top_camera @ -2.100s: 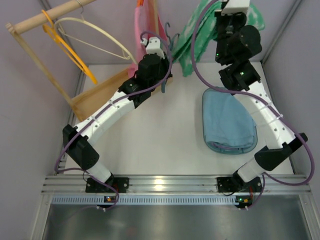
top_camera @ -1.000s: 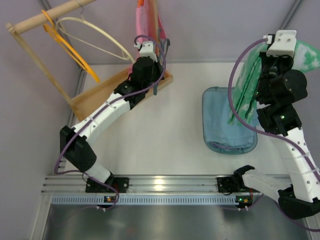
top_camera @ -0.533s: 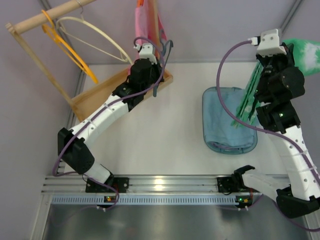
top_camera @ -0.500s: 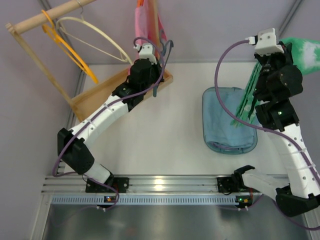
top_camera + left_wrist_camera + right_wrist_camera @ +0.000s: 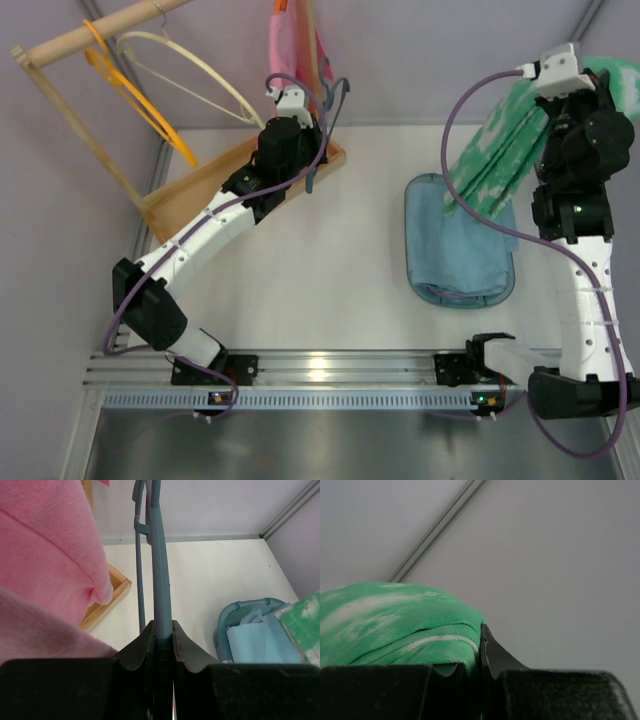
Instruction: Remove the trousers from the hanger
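Note:
The hanger is bare, so next I will move my right gripper back and down and let go of the trousers onto the blue basket, which is below it, closer to my base.
The green tie-dye trousers hang from my right gripper at the far right, draping down over the blue basket. In the right wrist view the gripper is shut on the green cloth. The thin grey-blue hanger is bare and stands near the wooden tray. My left gripper is shut on it. In the left wrist view the hanger runs up from between the fingers of that gripper.
A pink cloth hangs at the back, close to the left gripper. A wooden rack holds an orange hanger and a cream hanger. A blue basket with folded light-blue cloth sits right of centre. A wooden tray lies at the back left.
My right arm pulled the trousers off the hanger and carried them from the back centre to the far right, over the basket. My left gripper kept hold of the hanger.

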You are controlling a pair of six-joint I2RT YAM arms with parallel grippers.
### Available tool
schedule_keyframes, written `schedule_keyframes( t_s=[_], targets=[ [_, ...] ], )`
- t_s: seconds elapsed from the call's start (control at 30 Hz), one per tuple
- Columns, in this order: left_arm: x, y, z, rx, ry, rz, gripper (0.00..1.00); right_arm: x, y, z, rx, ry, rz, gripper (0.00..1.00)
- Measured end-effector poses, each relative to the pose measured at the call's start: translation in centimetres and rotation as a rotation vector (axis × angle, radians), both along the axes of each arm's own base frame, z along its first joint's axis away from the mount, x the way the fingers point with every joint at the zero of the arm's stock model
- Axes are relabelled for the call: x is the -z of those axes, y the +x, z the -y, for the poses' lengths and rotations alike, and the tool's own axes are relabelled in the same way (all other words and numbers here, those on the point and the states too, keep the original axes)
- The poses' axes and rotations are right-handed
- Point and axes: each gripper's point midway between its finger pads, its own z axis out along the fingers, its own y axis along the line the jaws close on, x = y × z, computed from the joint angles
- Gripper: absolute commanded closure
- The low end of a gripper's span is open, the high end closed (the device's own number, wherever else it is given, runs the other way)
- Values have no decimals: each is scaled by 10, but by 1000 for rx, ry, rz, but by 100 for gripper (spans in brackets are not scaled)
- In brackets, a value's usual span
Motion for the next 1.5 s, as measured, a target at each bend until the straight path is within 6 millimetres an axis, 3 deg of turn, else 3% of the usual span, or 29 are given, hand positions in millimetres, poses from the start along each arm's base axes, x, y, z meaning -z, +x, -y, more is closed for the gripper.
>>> schedule_keyframes(
  t_s=[0.2,0.43,0.73,0.9,1.07,1.17,1.27,1.5],
  targets=[
    [1,0,2,10,0,-3,100,-8,-8,27,46,-11,20,100],
    [7,4,8,25,2,-12,100,18,-14,43,41,18,-1,100],
    [12,5,11,31,6,-21,100,68,-9,31,-57,123,-42,100],
    [12,5,11,33,6,-21,100,75,-4,21,-116,186,-41,100],
    [12,5,11,33,6,-21,100,79,3,-3,-170,190,-53,100],
    [12,5,11,33,6,-21,100,87,10,-34,-229,180,-84,100],
    [12,5,11,32,7,-21,100,103,16,-63,-274,173,-147,100],
    [12,6,9,24,11,-19,100,147,4,-98,-282,172,-291,100]
  ],
)
